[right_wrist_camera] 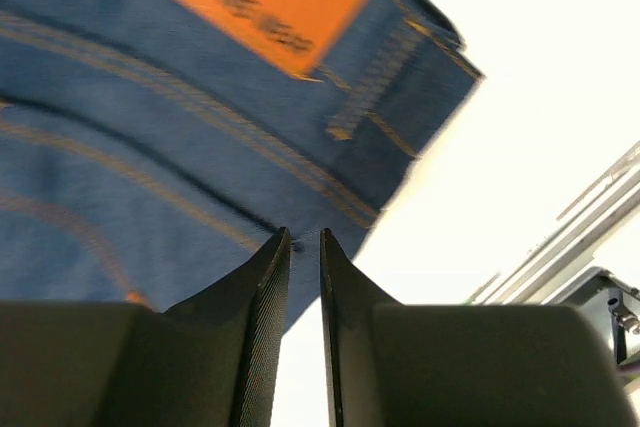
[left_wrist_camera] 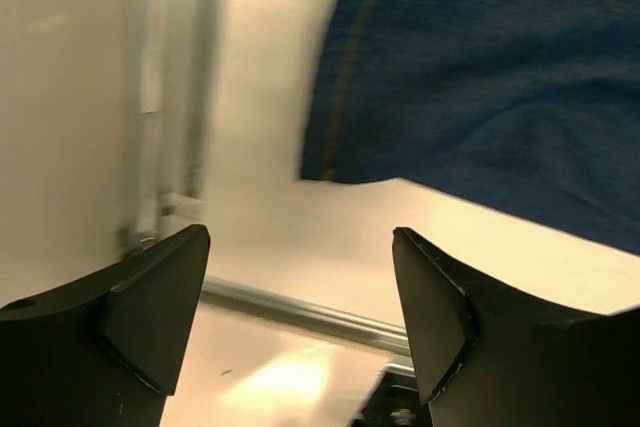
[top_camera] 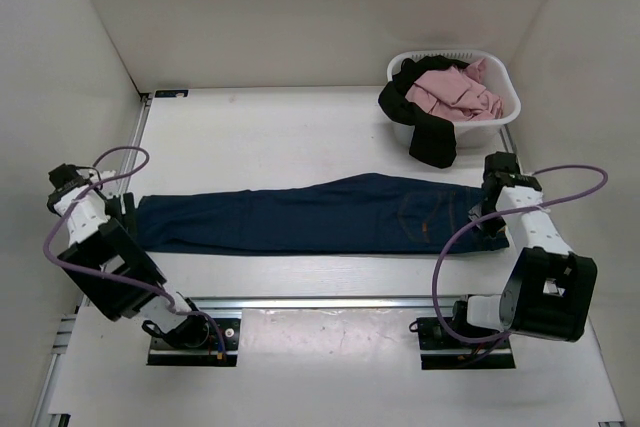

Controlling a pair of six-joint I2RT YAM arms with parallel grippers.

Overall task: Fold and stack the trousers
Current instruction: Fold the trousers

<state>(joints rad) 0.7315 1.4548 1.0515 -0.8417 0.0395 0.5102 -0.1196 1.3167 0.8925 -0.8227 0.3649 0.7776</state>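
Note:
I need to lower my left gripper toward the trousers, around the near hem corner (top_camera: 146, 247) (left_wrist_camera: 324, 169), because its open fingers are still above the bare table beside it.
The dark navy denim trousers (top_camera: 300, 219) lie flat and stretched out across the table, leg ends at the left, waist at the right. My left gripper (top_camera: 127, 211) is open and empty just beside the leg hems (left_wrist_camera: 500, 77), above bare table (left_wrist_camera: 300, 237). My right gripper (top_camera: 490, 215) hovers over the waistband corner (right_wrist_camera: 150, 127) near the tan patch (right_wrist_camera: 255, 7). Its jaws (right_wrist_camera: 305, 237) are almost together with nothing between them. The black trousers (top_camera: 430, 132) hang over the rim of the white basket (top_camera: 500, 72).
A pink garment (top_camera: 455, 92) fills the basket at the back right. A metal rail (top_camera: 330, 302) runs along the near side by the arm bases. White walls close in the table on the left, back and right.

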